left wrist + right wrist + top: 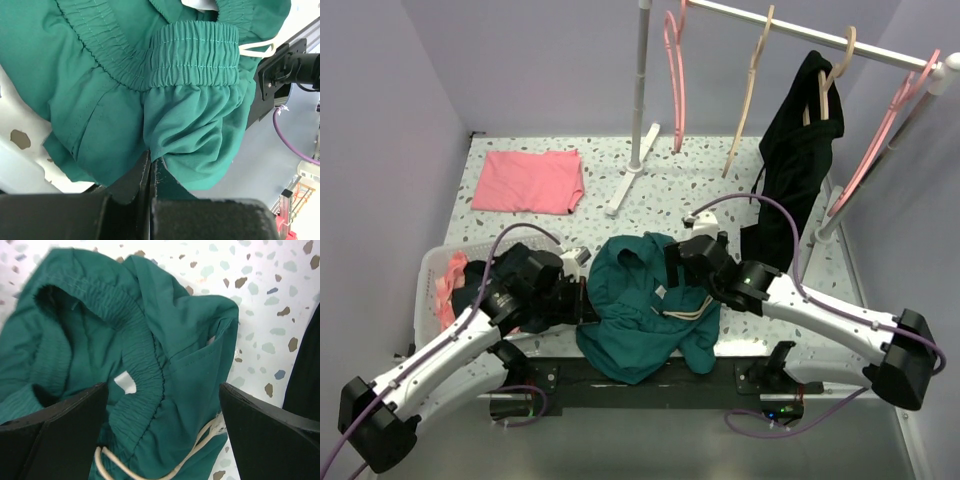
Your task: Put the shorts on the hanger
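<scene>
The waistband's far curve lies below my right gripper and to its left in the top view. The gripper moves across the shorts (640, 310) and down onto that curve next.
The dark teal shorts (640, 310) lie bunched at the table's near edge between my arms, with the cream drawstring (685, 313) showing. My left gripper (582, 292) is shut on a fold of the shorts (190, 115); its fingertips (150, 162) pinch the fabric below the waistband. My right gripper (682, 262) is open over the shorts (150, 340), its fingers (60, 430) on both sides of the waistband and drawstring (200, 452). A salmon-pink hanger (674, 75) hangs on the rail at the back. A second pink one (882, 135) hangs at the rail's right end.
A flat pink cloth (530, 180) lies at the back left. A black garment (798, 170) hangs on a tan hanger, with another tan hanger (752, 85) beside it. The rack's pole (640, 90) stands at the back centre. A white basket (428, 290) sits left.
</scene>
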### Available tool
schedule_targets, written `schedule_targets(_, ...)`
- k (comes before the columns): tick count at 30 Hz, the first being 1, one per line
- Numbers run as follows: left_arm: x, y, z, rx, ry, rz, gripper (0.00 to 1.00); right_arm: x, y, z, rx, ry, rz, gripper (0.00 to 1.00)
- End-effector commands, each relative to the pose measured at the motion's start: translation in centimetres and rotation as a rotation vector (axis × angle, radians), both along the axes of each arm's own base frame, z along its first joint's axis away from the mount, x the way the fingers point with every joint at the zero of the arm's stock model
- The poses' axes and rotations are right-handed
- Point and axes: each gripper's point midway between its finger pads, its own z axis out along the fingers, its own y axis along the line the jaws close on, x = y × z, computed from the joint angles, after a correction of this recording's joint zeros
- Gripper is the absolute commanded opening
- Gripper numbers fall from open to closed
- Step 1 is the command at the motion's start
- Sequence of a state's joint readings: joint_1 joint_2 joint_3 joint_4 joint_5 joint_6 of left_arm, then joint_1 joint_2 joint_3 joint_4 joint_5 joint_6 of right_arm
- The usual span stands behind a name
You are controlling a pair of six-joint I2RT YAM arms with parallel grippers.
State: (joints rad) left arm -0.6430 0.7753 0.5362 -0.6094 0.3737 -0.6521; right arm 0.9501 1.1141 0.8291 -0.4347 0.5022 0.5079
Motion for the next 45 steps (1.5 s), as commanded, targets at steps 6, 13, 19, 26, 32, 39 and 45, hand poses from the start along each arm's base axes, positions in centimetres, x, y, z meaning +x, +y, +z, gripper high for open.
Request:
schedule_targets(6, 0.7, 0.7, 4.9, 0.067, -0.063, -0.038, 0.26, 1.9, 2.1, 0.6, -0.038, -0.031, 0.029, 0.73)
schedule_targets(13, 4.5, 1.3, 14.0, 0.111, -0.283, 0.012, 0.56, 3.6, 4.6, 3.8, -0.037, -0.094, 0.100, 0.67)
schedule_targets(19, 8.0, -1.4, 13.4, 0.081, -0.264, 0.132, 0.52, 4.7, 7.9, 2.2, -0.032, -0.063, 0.167, 0.67)
schedule_targets(26, 8.6, -4.8, 9.5, -0.048, -0.237, 0.251, 0.52, 6.4, 13.0, -0.5, -0.027, -0.040, 0.296, 0.67)
schedule_targets(32, 7.2, -6.7, 6.5, -0.015, -0.218, 0.221, 0.57, 9.0, 12.4, -4.3, -0.109, -0.002, 0.221, 0.66)
schedule_targets(39, 8.8, -7.2, 4.8, 0.084, -0.241, 0.286, 0.59, 9.5, 13.3, -6.0, -0.071, 0.028, 0.243, 0.62)
schedule_targets(45, 8.9, -8.4, 4.1, 0.207, -0.291, 0.266, 0.61, 9.9, 13.3, -6.8, -0.018, 0.077, 0.231, 0.38)
